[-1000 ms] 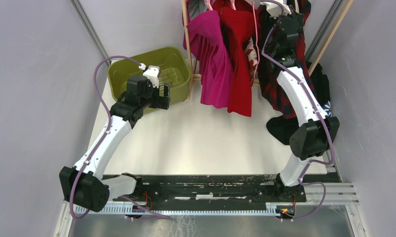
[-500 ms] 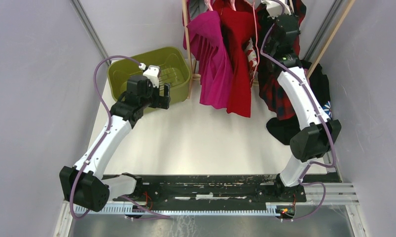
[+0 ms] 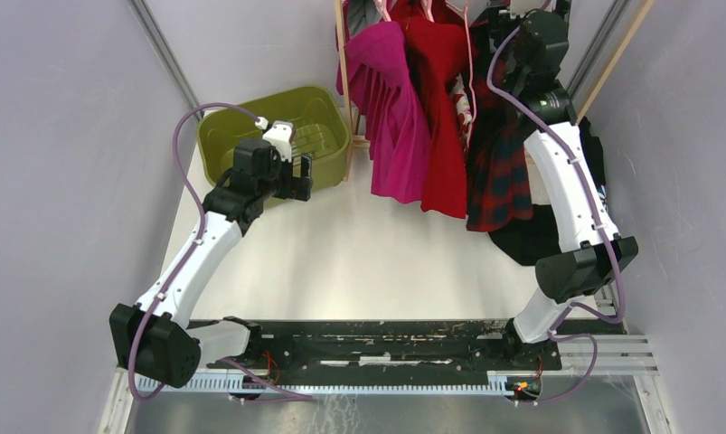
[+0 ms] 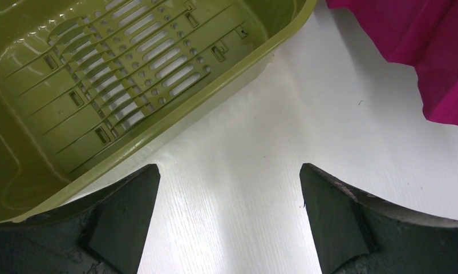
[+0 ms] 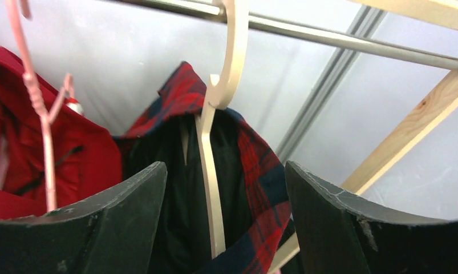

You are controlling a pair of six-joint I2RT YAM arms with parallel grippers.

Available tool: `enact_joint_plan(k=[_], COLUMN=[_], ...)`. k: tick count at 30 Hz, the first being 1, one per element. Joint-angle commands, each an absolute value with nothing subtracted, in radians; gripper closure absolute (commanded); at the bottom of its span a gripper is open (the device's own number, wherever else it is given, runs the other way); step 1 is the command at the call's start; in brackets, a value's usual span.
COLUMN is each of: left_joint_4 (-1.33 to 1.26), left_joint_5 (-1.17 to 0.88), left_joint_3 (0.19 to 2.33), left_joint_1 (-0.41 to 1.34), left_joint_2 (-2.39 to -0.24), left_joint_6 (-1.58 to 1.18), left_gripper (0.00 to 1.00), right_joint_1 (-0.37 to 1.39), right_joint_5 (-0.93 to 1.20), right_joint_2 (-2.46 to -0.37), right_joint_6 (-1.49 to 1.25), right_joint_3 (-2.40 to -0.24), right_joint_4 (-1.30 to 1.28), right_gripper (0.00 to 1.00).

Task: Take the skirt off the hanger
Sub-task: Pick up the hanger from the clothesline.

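Note:
Next, my right gripper lowers and eases outward onto the cream hanger's near arm [image 5: 212,191], because that bare wood runs uncovered between my open fingers.
A red and dark plaid skirt [image 3: 499,172] hangs on a cream hanger [image 5: 212,171], which hooks over the metal rail [image 5: 329,37]. In the right wrist view the plaid skirt [image 5: 255,171] drapes over both sides of that hanger. My right gripper [image 3: 519,9] [image 5: 223,166] is up at the rail, open, with the hanger's neck in the gap between its fingers and touching neither. My left gripper [image 3: 303,177] [image 4: 227,168] hovers open over the white table beside the green basket [image 3: 216,127], holding nothing.
A magenta skirt [image 3: 391,117] and a red garment [image 3: 440,108] hang left of the plaid one; the red one is on a pink hanger [image 5: 41,114]. A black garment [image 3: 531,240] lies on the table at the right. Wooden rack posts [image 3: 341,54] frame the rail.
My right gripper has opened and risen toward the rail. The plaid skirt has swung left and now hangs straight and lower. The left arm has not moved.

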State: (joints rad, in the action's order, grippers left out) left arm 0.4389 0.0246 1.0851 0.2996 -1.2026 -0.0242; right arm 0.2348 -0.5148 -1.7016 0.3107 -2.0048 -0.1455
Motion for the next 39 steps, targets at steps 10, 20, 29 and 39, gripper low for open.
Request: enact_joint_plan(k=[10, 20, 29, 39], left_joint_4=[0.390, 0.408, 0.409, 0.411], left_joint_5=[0.040, 0.055, 0.065, 0.083], left_joint_3=[1.053, 1.060, 1.049, 1.039], left_joint_1=[0.302, 0.302, 0.301, 0.302], left_joint_2=[-1.161, -1.159, -1.151, -1.143], left_joint_6=[0.000, 0.018, 0.018, 0.018], left_gripper=[0.00, 0.01, 0.01, 0.01], right_joint_1=[0.232, 0.232, 0.206, 0.153], right_joint_5=[-0.457, -0.493, -0.516, -0.442], right_joint_2=[-1.751, -1.791, -1.827, -1.867], right_joint_6=[0.007, 0.015, 0.011, -0.143], right_joint_3=[-2.193, -2.210, -2.238, -2.286], right_joint_4=[-0.327, -0.338, -0.324, -0.403], right_gripper=[0.26, 0.28, 0.25, 0.43])
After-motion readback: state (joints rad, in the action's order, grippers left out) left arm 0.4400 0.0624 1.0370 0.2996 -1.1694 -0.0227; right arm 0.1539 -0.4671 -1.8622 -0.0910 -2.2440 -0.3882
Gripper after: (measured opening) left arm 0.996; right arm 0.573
